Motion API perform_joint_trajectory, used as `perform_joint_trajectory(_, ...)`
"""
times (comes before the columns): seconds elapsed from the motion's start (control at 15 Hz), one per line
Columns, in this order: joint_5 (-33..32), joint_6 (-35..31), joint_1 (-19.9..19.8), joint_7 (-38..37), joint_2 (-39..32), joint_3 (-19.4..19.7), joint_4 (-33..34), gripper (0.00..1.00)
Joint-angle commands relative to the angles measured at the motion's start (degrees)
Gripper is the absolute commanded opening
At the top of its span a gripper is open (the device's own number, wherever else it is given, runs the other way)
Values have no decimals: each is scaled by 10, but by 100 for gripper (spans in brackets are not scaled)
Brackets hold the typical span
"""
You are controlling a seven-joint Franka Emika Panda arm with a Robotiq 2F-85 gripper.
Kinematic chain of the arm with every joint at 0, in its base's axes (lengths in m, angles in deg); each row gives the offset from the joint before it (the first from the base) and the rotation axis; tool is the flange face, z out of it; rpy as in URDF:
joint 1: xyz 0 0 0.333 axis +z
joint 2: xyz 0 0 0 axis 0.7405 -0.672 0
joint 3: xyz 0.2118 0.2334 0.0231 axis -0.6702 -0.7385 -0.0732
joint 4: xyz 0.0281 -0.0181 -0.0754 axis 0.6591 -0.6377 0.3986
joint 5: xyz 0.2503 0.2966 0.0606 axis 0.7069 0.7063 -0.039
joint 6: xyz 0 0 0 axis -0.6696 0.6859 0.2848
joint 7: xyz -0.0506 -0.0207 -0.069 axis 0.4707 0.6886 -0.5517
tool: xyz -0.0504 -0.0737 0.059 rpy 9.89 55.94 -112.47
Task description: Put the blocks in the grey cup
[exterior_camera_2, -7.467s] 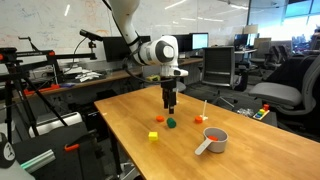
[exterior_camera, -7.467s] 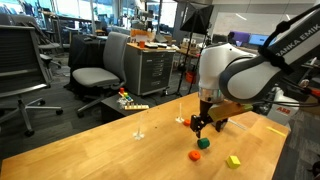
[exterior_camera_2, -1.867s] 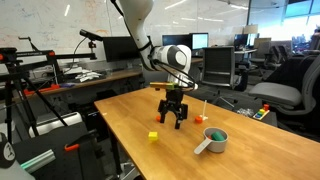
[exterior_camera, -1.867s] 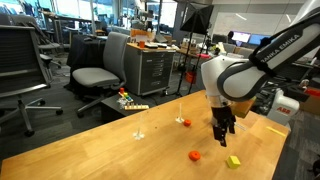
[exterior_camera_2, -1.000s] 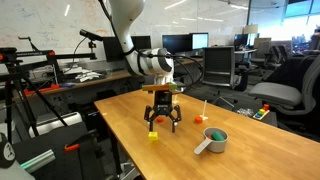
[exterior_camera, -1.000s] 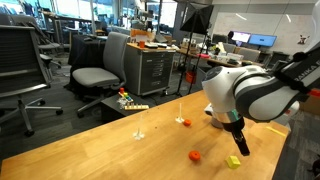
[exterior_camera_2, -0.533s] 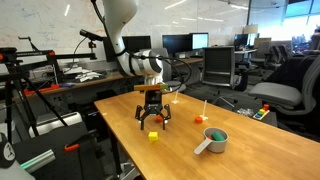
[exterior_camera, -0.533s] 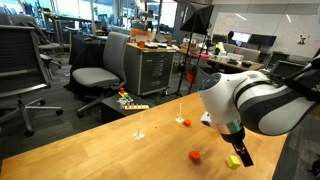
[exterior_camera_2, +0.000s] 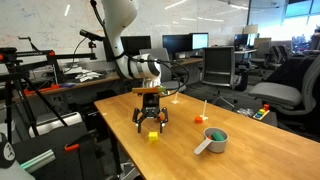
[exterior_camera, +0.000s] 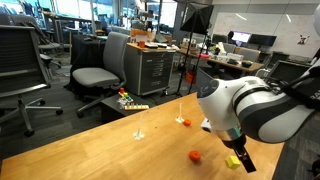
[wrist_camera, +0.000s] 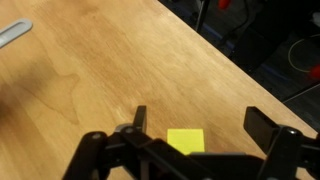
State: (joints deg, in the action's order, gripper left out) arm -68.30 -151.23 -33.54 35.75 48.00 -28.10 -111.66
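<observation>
The yellow-green block (exterior_camera_2: 154, 136) (wrist_camera: 186, 141) is already between the gripper's open fingers, so the robot should lower its gripper a little around the block next and close on the block's sides.
My gripper (wrist_camera: 200, 125) is open and hangs just above the table with a yellow-green block (wrist_camera: 186, 141) between its fingers, untouched. The same block shows in both exterior views (exterior_camera: 232, 160) (exterior_camera_2: 153, 136), right under the gripper (exterior_camera_2: 151, 122). A red block (exterior_camera: 194, 156) lies a little way from it. An orange block (exterior_camera: 184, 122) (exterior_camera_2: 198, 119) lies beside a thin white upright stick. The grey cup (exterior_camera_2: 214, 140) stands further along the table, with something green showing inside and a white handle on it. The cup is hidden in the exterior view that shows the red block.
Two thin white sticks (exterior_camera: 139, 126) (exterior_camera: 179, 106) stand upright on the wooden table (exterior_camera_2: 120, 112). Its edge is close behind the yellow-green block in the wrist view. Office chairs (exterior_camera: 95, 72), desks and a cabinet (exterior_camera: 153, 66) surround the table.
The arm has swung away from the cup across the table and come down. The open gripper now straddles the yellow-green block. The green block is now in the cup; the other blocks have not moved.
</observation>
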Motion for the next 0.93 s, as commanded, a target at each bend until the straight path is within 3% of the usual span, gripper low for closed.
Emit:
perform_joint_trajectory(0.0, -15, 21, 3, 0, -24, 3, 23, 100)
perform_joint_trajectory(0.2, -18, 16, 4, -1, -35, 4, 30, 100)
perform_joint_trajectory(0.27, -22, 5, 3, 1, -37, 4, 30, 75)
perform_joint_trajectory(0.4, -21, 3, 2, -3, -42, 4, 37, 66)
perform_joint_trajectory(0.6, -20, 2, 0, -3, -47, 7, 47, 40)
perform_joint_trajectory(0.87, -19, 0, -3, -2, -49, 10, 53, 14)
